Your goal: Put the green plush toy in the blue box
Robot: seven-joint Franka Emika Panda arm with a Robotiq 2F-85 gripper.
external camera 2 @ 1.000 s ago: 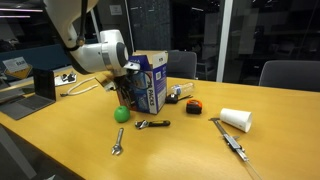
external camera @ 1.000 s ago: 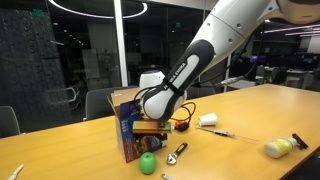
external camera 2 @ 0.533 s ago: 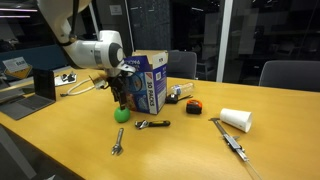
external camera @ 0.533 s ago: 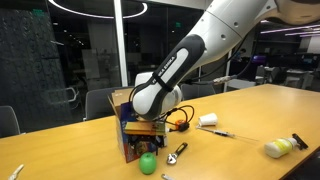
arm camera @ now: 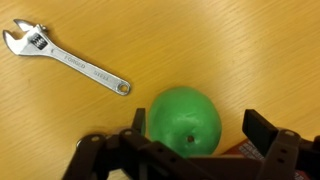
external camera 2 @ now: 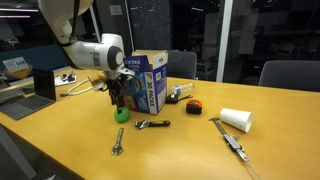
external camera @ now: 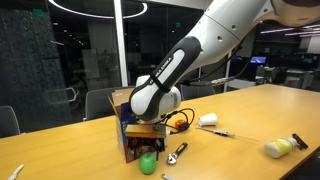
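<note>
The round green toy [external camera: 148, 163] [arm camera: 184, 122] already lies between my gripper's two open fingers, so next I should lower straight down until they are on either side of it and close.
The green toy [arm camera: 185, 122] is a round green apple lying on the wooden table, right beside the blue box [external camera 2: 148, 82]. It also shows in both exterior views [external camera: 148, 162] [external camera 2: 121, 113]. My gripper [arm camera: 197, 128] is open and hangs just above the toy, with one finger on each side of it and not touching. In the exterior views the gripper [external camera: 148, 147] [external camera 2: 119, 101] is directly over the toy, close to the box's front face [external camera: 131, 140].
A silver wrench [arm camera: 66, 63] lies on the table near the toy. A black-handled tool [external camera 2: 152, 124], an orange tape measure [external camera 2: 193, 105], a white cup [external camera 2: 235, 119], a caliper [external camera 2: 229, 139] and a laptop [external camera 2: 42, 88] are on the table.
The arm has come down and shifted slightly, so the open gripper now sits lower over the green toy. The toy and box have not moved.
</note>
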